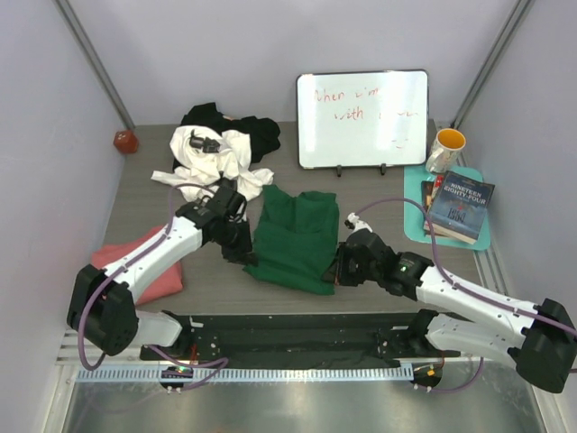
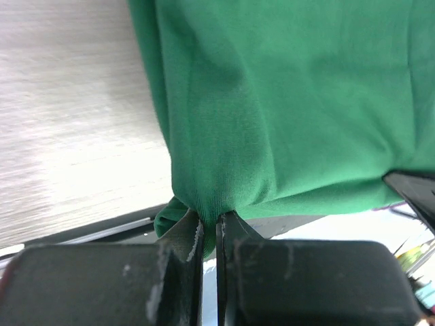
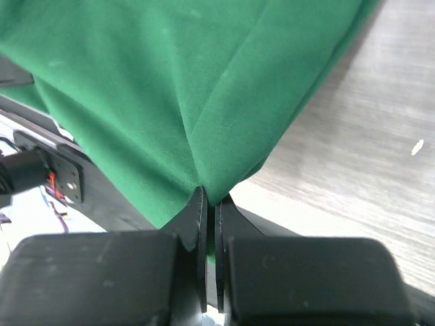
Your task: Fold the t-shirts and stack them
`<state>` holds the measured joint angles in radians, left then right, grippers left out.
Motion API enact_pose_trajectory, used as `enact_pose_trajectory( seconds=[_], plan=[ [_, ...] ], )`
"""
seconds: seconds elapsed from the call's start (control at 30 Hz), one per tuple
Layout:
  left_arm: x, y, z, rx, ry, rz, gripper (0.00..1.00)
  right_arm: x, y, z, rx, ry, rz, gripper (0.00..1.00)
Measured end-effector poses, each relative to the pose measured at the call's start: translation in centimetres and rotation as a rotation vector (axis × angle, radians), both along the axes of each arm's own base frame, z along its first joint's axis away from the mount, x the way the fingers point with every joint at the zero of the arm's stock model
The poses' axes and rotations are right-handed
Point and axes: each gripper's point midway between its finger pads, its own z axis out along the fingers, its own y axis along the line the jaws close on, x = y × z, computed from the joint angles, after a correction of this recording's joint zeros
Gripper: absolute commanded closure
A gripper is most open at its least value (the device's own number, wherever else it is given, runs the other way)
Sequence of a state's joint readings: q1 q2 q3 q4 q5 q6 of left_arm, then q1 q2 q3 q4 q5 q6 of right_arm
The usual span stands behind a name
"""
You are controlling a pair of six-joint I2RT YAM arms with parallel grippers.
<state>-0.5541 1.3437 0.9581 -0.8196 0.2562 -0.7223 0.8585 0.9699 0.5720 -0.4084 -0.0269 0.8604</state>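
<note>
The cloth lies partly folded, and the green t-shirt's far end lies outward of my left gripper. My left gripper will move outward next and release its corner over that end.
A dark green t-shirt lies partly folded in the middle of the table. My left gripper is shut on its near left corner, and the left wrist view shows the green cloth pinched between the jaws of that left gripper. My right gripper is shut on the near right corner; in its wrist view the green fabric runs into my right gripper. A salmon pink t-shirt lies folded at the left. White and black t-shirts sit crumpled at the back.
A whiteboard stands at the back. A mug and a stack of books rest on a teal mat at the right. A red ball sits at the back left.
</note>
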Motion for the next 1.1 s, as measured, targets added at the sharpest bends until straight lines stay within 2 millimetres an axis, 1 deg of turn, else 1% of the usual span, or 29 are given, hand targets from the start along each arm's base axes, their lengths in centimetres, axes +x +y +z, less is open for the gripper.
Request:
enact_pose_trajectory(
  seconds=[0.07, 0.2, 0.3, 0.37, 0.43, 0.53, 0.67, 0.73, 0.8, 0.9, 1.03, 1.1],
  plan=[
    [1.1, 0.7, 0.8, -0.002, -0.015, 0.032, 1.0, 1.0, 0.3, 1.3, 0.0, -0.035, -0.008, 0.99],
    [2.1, 1.3, 1.8, -0.004, -0.03, 0.055, 1.0, 2.9, 0.2, 3.4, -0.011, -0.098, -0.033, 0.99],
    [3.1, 1.4, 2.4, -0.007, -0.031, 0.071, 1.0, 4.2, -0.2, 4.3, -0.014, -0.123, -0.062, 0.99],
    [4.0, 1.2, 2.6, -0.012, -0.032, 0.077, 1.0, 5.7, -0.8, 5.0, -0.017, -0.14, -0.094, 0.99],
    [4.9, 0.8, 2.7, -0.016, -0.028, 0.079, 1.0, 6.8, -1.3, 5.1, -0.026, -0.144, -0.119, 0.99],
    [6.7, 0.1, 2.9, -0.02, -0.026, 0.083, 1.0, 7.9, -1.9, 4.5, -0.056, -0.136, -0.138, 0.99],
    [9.7, -0.7, 2.6, -0.018, -0.021, 0.086, 1.0, 9.2, -2.1, 3.3, -0.113, -0.118, -0.137, 0.99],
    [11.0, -1.1, 2.2, -0.015, -0.019, 0.088, 1.0, 9.9, -2.0, 3.1, -0.132, -0.118, -0.138, 0.99],
    [12.5, -1.4, 2.0, -0.012, -0.015, 0.094, 1.0, 11.0, -1.9, 3.3, -0.15, -0.127, -0.143, 0.99],
    [14.5, -1.6, 1.7, -0.009, -0.016, 0.105, 1.0, 13.0, -2.0, 4.0, -0.172, -0.156, -0.156, 0.99],
    [16.2, -1.5, 2.0, -0.01, -0.033, 0.11, 1.0, 15.8, -2.3, 5.0, -0.188, -0.189, -0.185, 0.99],
    [17.0, -1.5, 2.2, -0.014, -0.043, 0.114, 0.97, 17.1, -2.5, 5.2, -0.188, -0.197, -0.204, 0.99]
  ],
)
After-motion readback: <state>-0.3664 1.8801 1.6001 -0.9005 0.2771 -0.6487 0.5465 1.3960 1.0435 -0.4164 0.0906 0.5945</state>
